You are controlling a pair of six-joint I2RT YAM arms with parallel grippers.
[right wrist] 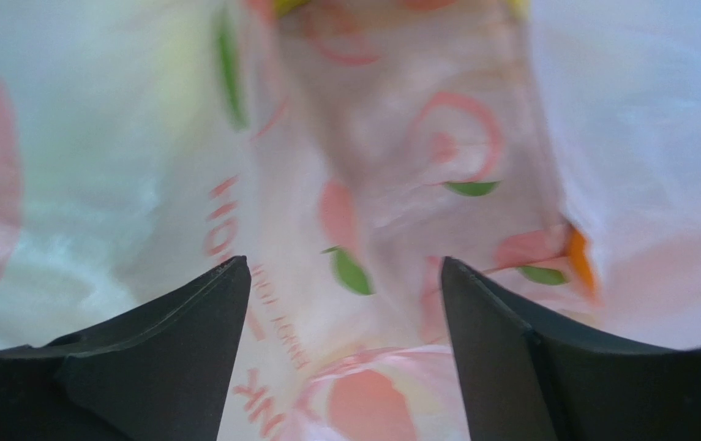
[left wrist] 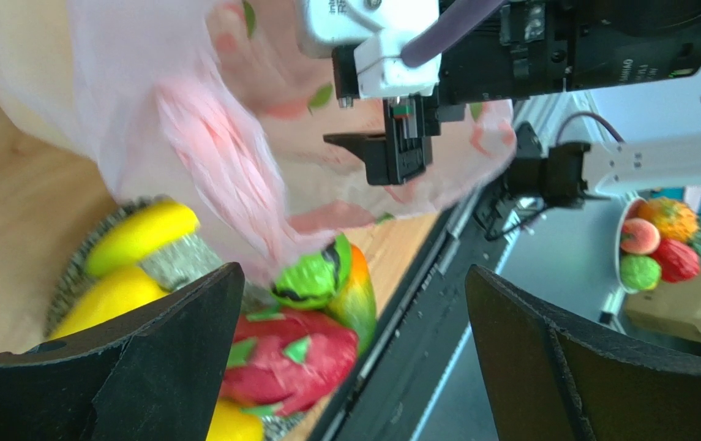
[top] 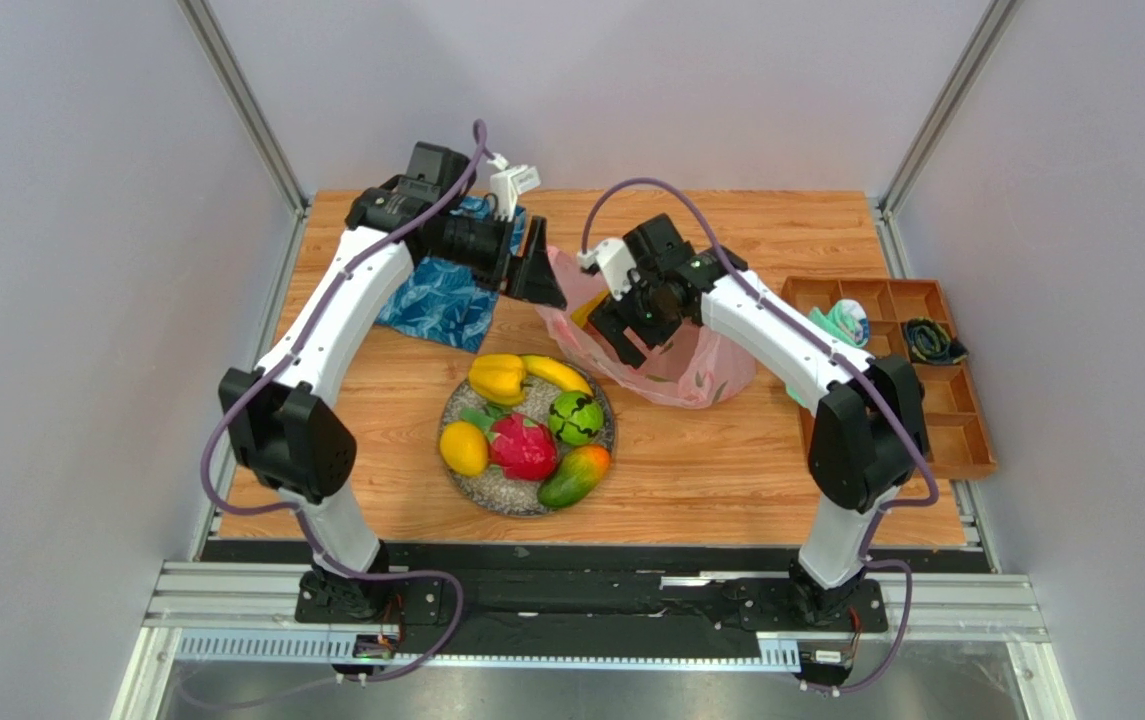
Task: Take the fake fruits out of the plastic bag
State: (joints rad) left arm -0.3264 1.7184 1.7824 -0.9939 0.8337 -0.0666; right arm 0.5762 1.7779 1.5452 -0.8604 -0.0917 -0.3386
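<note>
The bag's bunched handle [top: 565, 330] [left wrist: 225, 163] is off-centre ahead of the left gripper's open fingers, so the left gripper should move slightly outward next, onto the handle.
The pink plastic bag [top: 683, 368] lies right of the speckled plate [top: 485, 488]. The plate holds a banana [top: 556, 372], a green melon [top: 577, 417], a red dragon fruit [top: 523, 447], a mango [top: 575, 476] and two yellow fruits [top: 463, 447]. My right gripper [top: 616, 323] is open and empty inside the bag's mouth, with printed pink film all around its fingers [right wrist: 343, 266]. Something yellow [top: 589, 311] shows at the bag's mouth beside it. My left gripper [top: 541, 278] is open and empty just left of the bag, above the table. In its wrist view [left wrist: 354, 276] the bag [left wrist: 207, 138] and the plate's fruits show.
A blue leaf-patterned cloth [top: 436, 300] lies at the back left under my left arm. A brown compartment tray [top: 969, 420] stands at the right edge with a teal-and-white bundle [top: 841, 323] and a dark item [top: 931, 342] in it.
</note>
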